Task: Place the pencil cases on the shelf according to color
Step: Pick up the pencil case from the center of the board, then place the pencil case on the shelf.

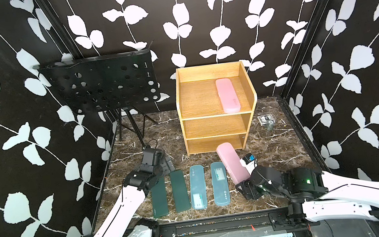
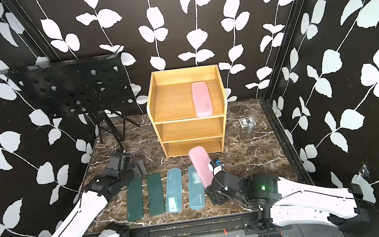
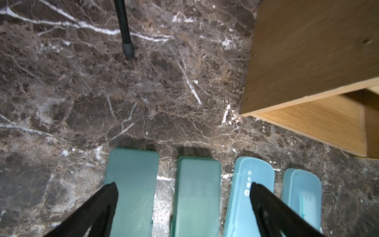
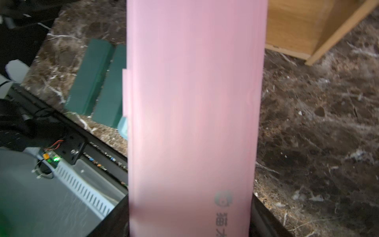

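Note:
The right gripper rises outward to the shelf next, then lowers onto the top level's empty part (image 1: 202,100) and releases the pink case, because another pink case lies alongside.
My right gripper (image 1: 240,184) (image 4: 189,225) is shut on the near end of a pink pencil case (image 1: 231,162) (image 2: 201,166) (image 4: 190,102). The case is lifted and slants up toward the oak shelf (image 1: 217,115) (image 2: 188,119). Another pink case (image 1: 227,95) (image 2: 201,98) lies on the shelf's top tier. On the marble lie two dark green cases (image 1: 160,200) (image 1: 180,191) and two light blue cases (image 1: 197,187) (image 1: 219,183). My left gripper (image 1: 168,163) (image 3: 183,186) hangs open over the far ends of the green cases (image 3: 133,184) (image 3: 198,195).
A black perforated music stand (image 1: 103,83) on a tripod stands at the back left. A small card box and a glass (image 1: 266,120) sit to the right of the shelf. Black rails and patterned walls close in the table.

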Robot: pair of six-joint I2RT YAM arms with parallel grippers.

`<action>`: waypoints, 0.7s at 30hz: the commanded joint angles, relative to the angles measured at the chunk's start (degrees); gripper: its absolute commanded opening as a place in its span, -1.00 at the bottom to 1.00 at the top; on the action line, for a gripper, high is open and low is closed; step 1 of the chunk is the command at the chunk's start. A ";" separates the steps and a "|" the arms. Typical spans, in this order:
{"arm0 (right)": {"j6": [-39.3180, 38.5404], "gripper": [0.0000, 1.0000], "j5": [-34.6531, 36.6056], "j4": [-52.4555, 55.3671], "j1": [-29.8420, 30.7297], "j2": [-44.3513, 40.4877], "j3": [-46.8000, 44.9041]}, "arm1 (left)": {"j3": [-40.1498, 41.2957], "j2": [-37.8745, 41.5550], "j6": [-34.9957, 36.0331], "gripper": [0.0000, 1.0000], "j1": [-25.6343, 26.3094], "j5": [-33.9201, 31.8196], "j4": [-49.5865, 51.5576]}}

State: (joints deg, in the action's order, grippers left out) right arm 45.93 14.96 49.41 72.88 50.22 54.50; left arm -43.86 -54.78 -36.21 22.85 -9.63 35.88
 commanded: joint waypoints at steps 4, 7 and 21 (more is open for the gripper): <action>-11.99 -0.11 9.99 -3.35 0.25 5.44 17.11 | -1.21 -1.09 0.17 0.98 0.26 2.49 -1.50; -16.29 -0.09 13.40 -3.94 -1.71 11.06 25.59 | -0.77 -1.70 -0.39 0.98 0.30 3.79 -2.94; -16.76 -0.05 7.64 -5.95 -19.67 32.78 48.63 | 1.70 -2.05 -0.23 0.98 0.60 7.60 -3.70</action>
State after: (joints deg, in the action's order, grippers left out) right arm 29.17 23.90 46.28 54.92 80.75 99.33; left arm -43.16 -57.12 -36.47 23.18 -3.01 32.56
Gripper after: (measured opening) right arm 0.749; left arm 0.989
